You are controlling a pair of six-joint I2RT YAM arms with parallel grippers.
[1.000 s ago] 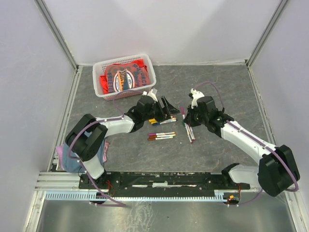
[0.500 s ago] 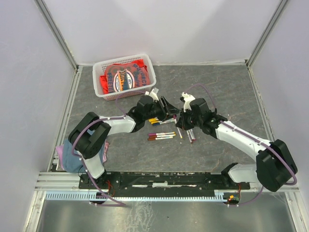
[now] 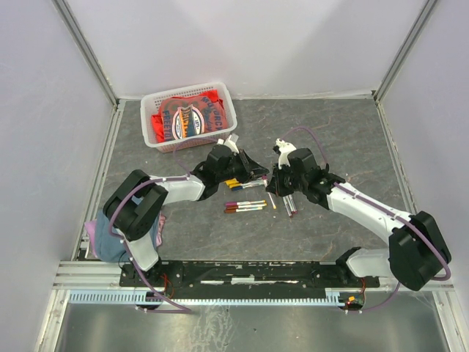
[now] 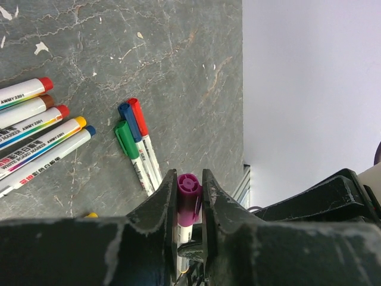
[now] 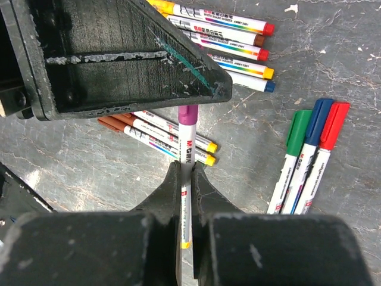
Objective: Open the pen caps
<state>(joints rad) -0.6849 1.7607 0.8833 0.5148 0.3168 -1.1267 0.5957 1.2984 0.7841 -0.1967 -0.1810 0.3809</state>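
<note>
My left gripper holds the pen's cap and will pull past the pen fan and down next. It will let go of the purple cap toward the basket, where bare tabletop lies below the cap.
A white pen (image 5: 186, 146) with a purple pen cap (image 4: 189, 202) hangs above the table between the two arms. My right gripper (image 5: 186, 170) is shut on the pen's white barrel. My left gripper (image 4: 189, 174) is shut on the purple cap (image 5: 187, 113), one jaw against each side. In the top view the grippers, left (image 3: 258, 174) and right (image 3: 277, 176), meet nose to nose. On the table lie capped pens: green (image 4: 126, 138), blue (image 4: 125, 112) and red (image 4: 136, 113) together, and a fan of several more (image 4: 41, 113).
A white basket (image 3: 150, 99) holding a red printed cloth (image 3: 187, 117) stands at the back left. More pens lie in small groups (image 3: 245, 207) in front of the grippers. A blue and pink cloth (image 3: 102, 238) sits by the left arm's base.
My left gripper's jaws have gone from wide open to shut on the purple cap. The right arm moved left, bringing the pen into them.
</note>
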